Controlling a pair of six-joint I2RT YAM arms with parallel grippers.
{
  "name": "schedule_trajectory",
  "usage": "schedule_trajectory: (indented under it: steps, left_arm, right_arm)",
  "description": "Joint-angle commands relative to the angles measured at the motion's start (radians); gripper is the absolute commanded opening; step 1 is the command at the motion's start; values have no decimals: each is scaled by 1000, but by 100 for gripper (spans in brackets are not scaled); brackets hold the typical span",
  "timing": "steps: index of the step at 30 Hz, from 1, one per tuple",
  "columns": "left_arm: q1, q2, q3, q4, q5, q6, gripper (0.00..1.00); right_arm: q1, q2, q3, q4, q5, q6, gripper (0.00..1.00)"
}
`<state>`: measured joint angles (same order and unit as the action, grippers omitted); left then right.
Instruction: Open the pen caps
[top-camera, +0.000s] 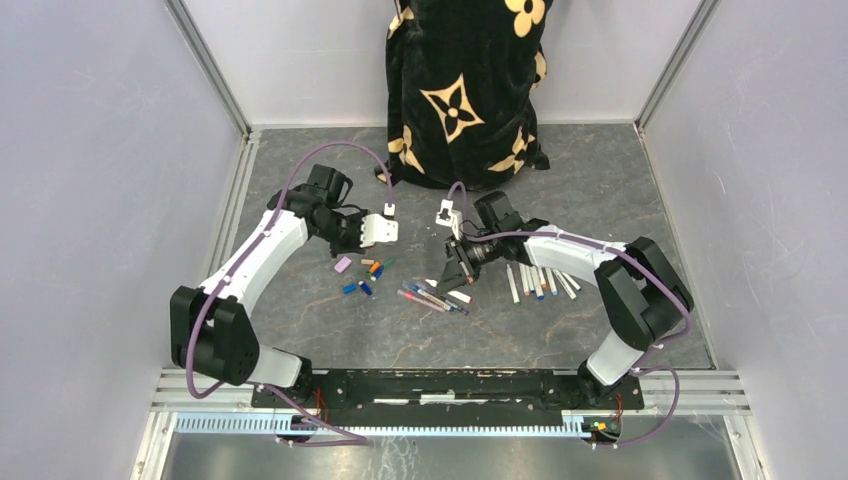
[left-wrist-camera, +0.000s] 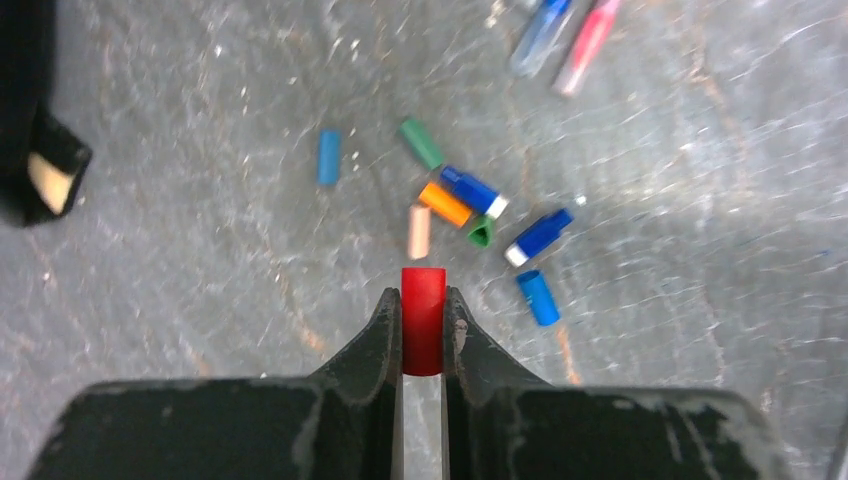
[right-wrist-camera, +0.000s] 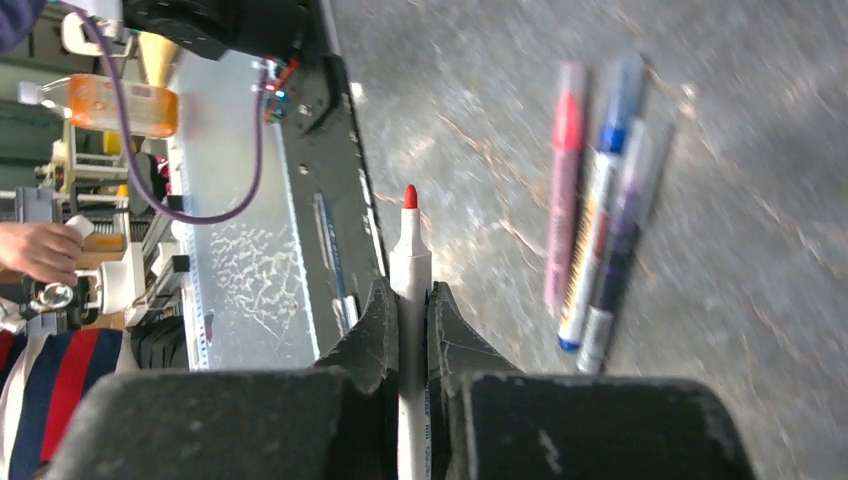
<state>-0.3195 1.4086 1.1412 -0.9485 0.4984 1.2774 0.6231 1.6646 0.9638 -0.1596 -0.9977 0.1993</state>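
Observation:
I need to lower my left gripper next to the bare tabletop below it, beside the pale pink cap, and let go of the red cap (left-wrist-camera: 423, 322) near the gathered caps.
My left gripper (left-wrist-camera: 423, 310) is shut on a short red pen cap (left-wrist-camera: 423, 322) and holds it above the grey table. Below it lie several loose caps: blue (left-wrist-camera: 328, 157), green (left-wrist-camera: 422, 142), orange (left-wrist-camera: 444, 203), pale pink (left-wrist-camera: 419, 231) and another blue (left-wrist-camera: 538, 297). My right gripper (right-wrist-camera: 407, 300) is shut on a white pen (right-wrist-camera: 409, 255) whose bare red tip sticks out past the fingers. In the top view the left gripper (top-camera: 372, 240) is above the cap cluster (top-camera: 362, 278), and the right gripper (top-camera: 457, 272) is above a few capped pens (top-camera: 435, 298).
A row of white pens (top-camera: 540, 280) lies right of the right gripper. Three pens, pink (right-wrist-camera: 563, 200), blue-white (right-wrist-camera: 600, 210) and dark (right-wrist-camera: 625, 235), lie beside it. A black bag with gold flowers (top-camera: 460, 90) stands at the back. A black rail (top-camera: 450, 385) runs along the near edge.

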Motion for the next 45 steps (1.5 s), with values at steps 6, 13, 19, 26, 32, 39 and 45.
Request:
schedule_trajectory:
  steps: [6, 13, 19, 26, 32, 39, 45]
  left_arm:
    - [17, 89, -58, 232, -56, -120, 2]
    - [17, 230, -73, 356, -168, -203, 2]
    - [17, 279, -49, 417, -216, -269, 15]
    - [17, 304, -29, 381, -149, -293, 46]
    - [19, 267, 18, 300, -60, -325, 62]
    - [19, 197, 160, 219, -54, -460, 87]
    - [32, 162, 343, 89, -101, -582, 91]
  right_arm:
    - [-88, -78, -31, -163, 542, -30, 0]
    - [-96, -130, -121, -120, 881, 22, 0]
    - [-95, -121, -177, -60, 986, 46, 0]
    - [-96, -112, -186, -46, 1025, 55, 16]
    - [-94, -139, -206, -40, 1043, 47, 30]
    - [-56, -214, -189, -30, 1092, 27, 34]
    - [98, -214, -124, 7, 1001, -37, 35]
